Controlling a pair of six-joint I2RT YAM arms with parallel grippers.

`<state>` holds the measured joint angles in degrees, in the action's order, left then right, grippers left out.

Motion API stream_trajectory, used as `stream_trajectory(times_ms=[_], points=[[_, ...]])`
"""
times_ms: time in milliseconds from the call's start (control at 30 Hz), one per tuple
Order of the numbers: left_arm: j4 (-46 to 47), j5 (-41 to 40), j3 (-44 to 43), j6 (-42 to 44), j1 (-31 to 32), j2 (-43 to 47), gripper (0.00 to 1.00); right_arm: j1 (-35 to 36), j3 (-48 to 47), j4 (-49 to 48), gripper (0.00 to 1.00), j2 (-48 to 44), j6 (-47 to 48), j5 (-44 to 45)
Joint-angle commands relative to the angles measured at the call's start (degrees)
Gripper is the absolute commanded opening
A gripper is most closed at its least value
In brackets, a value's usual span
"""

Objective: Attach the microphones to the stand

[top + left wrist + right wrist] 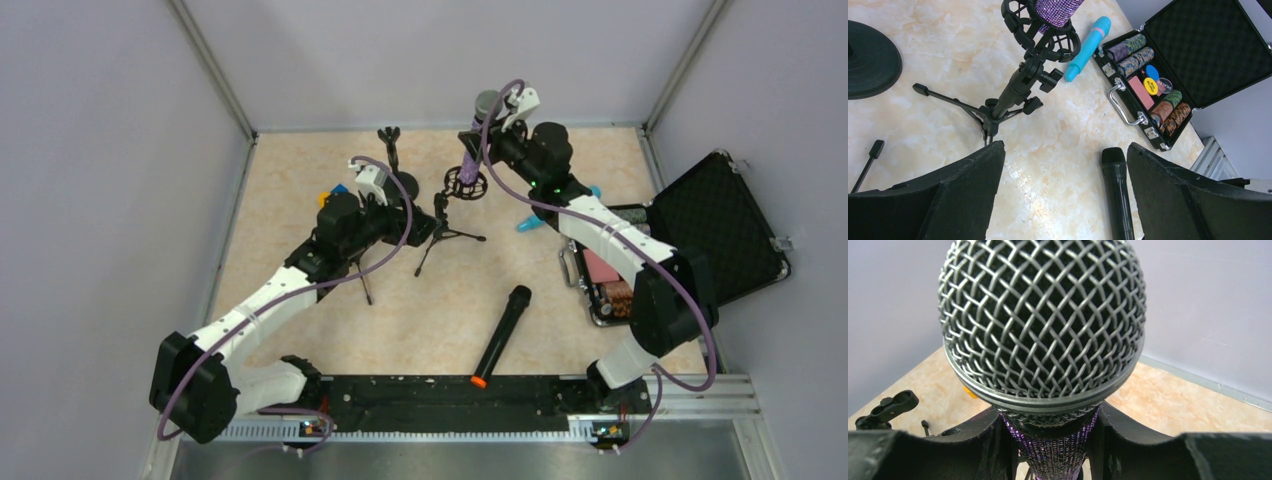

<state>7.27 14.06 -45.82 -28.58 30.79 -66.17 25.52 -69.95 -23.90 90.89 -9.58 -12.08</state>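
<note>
My right gripper lowers the purple microphone next, draws it back deeper into the ring mount [466,184] and releases it there, since only its lower end sits inside.
My right gripper [481,138] is shut on the glittery purple microphone [1060,452], just under its silver grille [1043,320]. The microphone stands tilted, with its lower end in the ring mount [1040,30] of the black tripod stand [441,228]. My left gripper [1065,148] is open and empty, well above the table near the tripod's feet. The black microphone [502,335] with an orange end lies on the table in front; its head also shows in the left wrist view [1118,192]. The light blue microphone [1088,47] lies beside the case, partly hidden by my right arm in the top view.
An open black case [722,215] of poker chips stands at the right, and shows in the left wrist view [1148,90]. A second stand with a round base [402,186] and a clip is at the back centre. Grey walls enclose the table.
</note>
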Motion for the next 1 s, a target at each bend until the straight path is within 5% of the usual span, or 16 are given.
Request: stream_trajectory(times_ms=[0, 967], points=[[2.24, 0.28, 0.09, -0.25, -0.14, 0.18, 0.95, -0.64, -0.95, -2.36, 0.0, -1.59, -0.12, 0.36], [3.26, 1.28, -0.08, -1.03, -0.15, -1.46, 0.95, -0.08, 1.37, -4.38, 0.0, 2.68, -1.34, -3.31]])
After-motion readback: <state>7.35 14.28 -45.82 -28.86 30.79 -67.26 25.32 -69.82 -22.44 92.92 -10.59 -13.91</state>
